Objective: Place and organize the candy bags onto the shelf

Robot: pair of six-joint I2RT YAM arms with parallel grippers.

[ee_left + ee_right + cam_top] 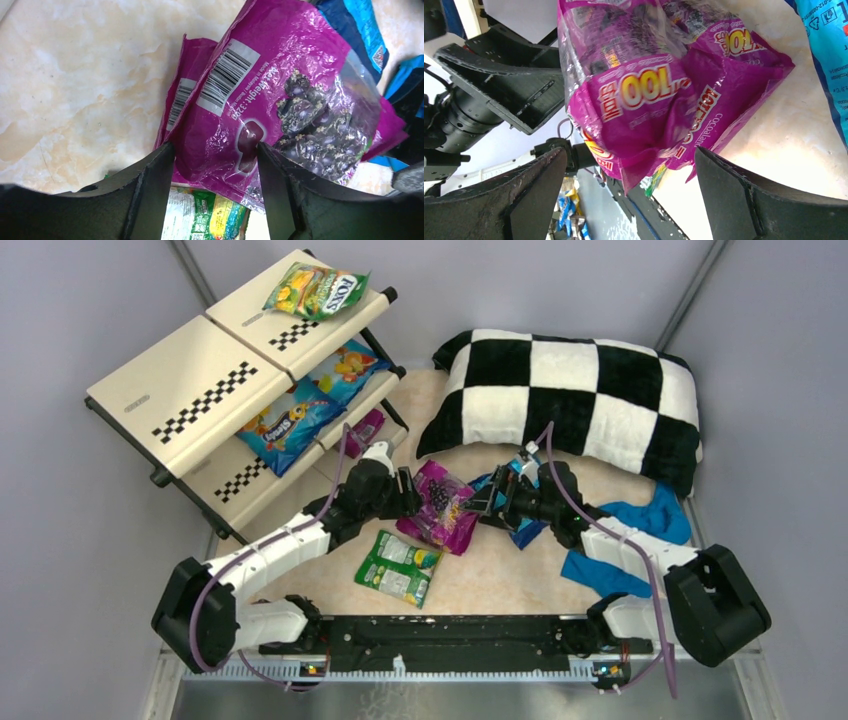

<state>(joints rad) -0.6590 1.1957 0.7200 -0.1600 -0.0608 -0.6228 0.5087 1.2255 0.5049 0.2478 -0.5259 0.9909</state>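
Note:
My right gripper moves to the left in the top view next, fingers astride the top magenta bag's facing end (466, 508) (636, 157), since it lies beyond the fingers there.
Two magenta grape candy bags (445, 505) lie stacked at mid-table. My left gripper (410, 492) is open at their left edge. In the left wrist view the top magenta bag (280, 85) reaches between the spread fingers of the left gripper (215, 150). My right gripper (482, 502) is open at their right edge, and the bags (644, 95) sit just beyond its jaws (629, 155). A green-white bag (398, 567) lies nearer the arm bases. The shelf (180, 380) holds the FOX'S bag (316, 290) on top, blue bags (300, 420) in the middle, and a magenta bag (365, 430) low down.
A checkered pillow (570, 390) lies at the back right. Blue bags (522, 530) lie under my right wrist. Blue cloth (640, 520) lies at the right, by the right arm. The shelf's black frame stands close to the left arm.

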